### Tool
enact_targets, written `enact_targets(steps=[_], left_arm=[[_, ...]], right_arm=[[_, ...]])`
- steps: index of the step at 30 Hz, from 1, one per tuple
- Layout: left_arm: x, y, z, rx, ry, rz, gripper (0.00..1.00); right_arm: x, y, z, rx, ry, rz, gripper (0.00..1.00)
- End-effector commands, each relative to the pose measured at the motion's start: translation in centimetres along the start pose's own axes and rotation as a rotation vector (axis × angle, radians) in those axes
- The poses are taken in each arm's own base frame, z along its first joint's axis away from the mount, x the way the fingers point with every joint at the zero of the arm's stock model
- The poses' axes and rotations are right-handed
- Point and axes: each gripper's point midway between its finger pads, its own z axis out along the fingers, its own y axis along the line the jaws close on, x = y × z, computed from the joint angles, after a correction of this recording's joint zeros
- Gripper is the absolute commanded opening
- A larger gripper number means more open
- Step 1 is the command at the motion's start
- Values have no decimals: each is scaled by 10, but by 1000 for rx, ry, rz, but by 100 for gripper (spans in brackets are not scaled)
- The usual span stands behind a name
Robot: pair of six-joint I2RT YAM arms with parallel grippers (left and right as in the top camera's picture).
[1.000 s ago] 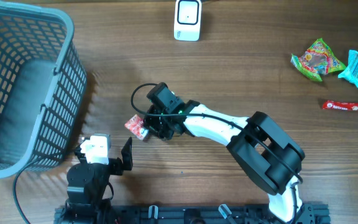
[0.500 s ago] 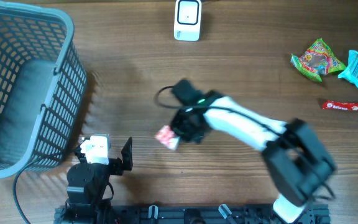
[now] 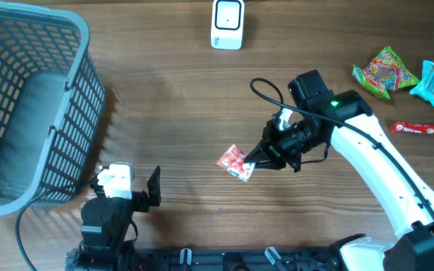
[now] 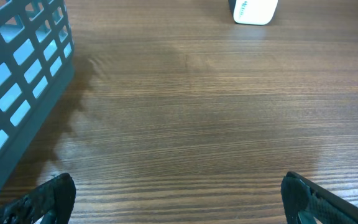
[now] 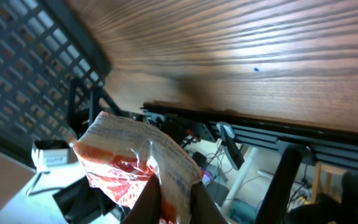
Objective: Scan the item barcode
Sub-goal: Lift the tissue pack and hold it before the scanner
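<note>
The packet hangs short of the scanner (image 3: 227, 24). Next, it goes outward over the scanner with my right gripper, then down onto bare wood by the green snack bag for release.
The item, a crinkled red-and-white packet (image 3: 236, 162), hangs above the middle of the table with my right gripper (image 3: 257, 159) shut on its edge. The right wrist view shows this packet (image 5: 129, 162) pinched between the two dark fingertips (image 5: 149, 200), its printed side facing the camera. The white scanner (image 3: 227, 24) stands at the far edge of the table, well away from the packet; it also shows as the scanner (image 4: 253, 10) at the top of the left wrist view. My left gripper (image 3: 151, 192) rests near the front edge, open, with only bare wood between its fingers (image 4: 50, 198).
A grey plastic basket (image 3: 81, 83) fills the left side, its wall (image 4: 17, 93) close to my left gripper. A green snack bag (image 3: 385, 73), a blue packet (image 3: 432, 81) and a red bar (image 3: 419, 129) lie at the far right.
My right arm has lifted the packet from near the basket and carried it rightward to the table's middle, swinging its wrist round. The left arm has stayed still.
</note>
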Motion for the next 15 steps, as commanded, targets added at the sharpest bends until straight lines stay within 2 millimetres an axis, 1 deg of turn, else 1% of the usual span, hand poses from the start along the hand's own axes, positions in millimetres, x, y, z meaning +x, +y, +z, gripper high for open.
enact_targets(steps=[1, 3, 4, 5, 7, 9, 11, 13, 15], left_arm=[[1, 2, 1, -8, -3, 13, 100], [1, 2, 1, -8, -3, 13, 100], [1, 2, 1, -8, -3, 13, 100], [1, 2, 1, -8, -3, 13, 100], [1, 2, 1, -8, -3, 13, 100], [1, 2, 1, -8, -2, 13, 100], [1, 2, 1, -8, -3, 13, 100], [1, 2, 1, -8, -3, 13, 100], [1, 2, 1, -8, -2, 13, 100]], right_arm=[[-15, 21, -4, -70, -69, -191, 4], [-41, 38, -9, -92, -200, -333, 4], [-58, 48, -14, -92, -290, -417, 4], [-80, 59, -23, -70, -421, -519, 4], [-115, 72, -45, -6, -640, -646, 4], [-142, 88, -71, 42, -847, -715, 5], [-163, 103, -96, 71, -1026, -753, 4], [-181, 116, -114, 71, -1158, -755, 5], [-197, 130, -123, 48, -1250, -769, 5]])
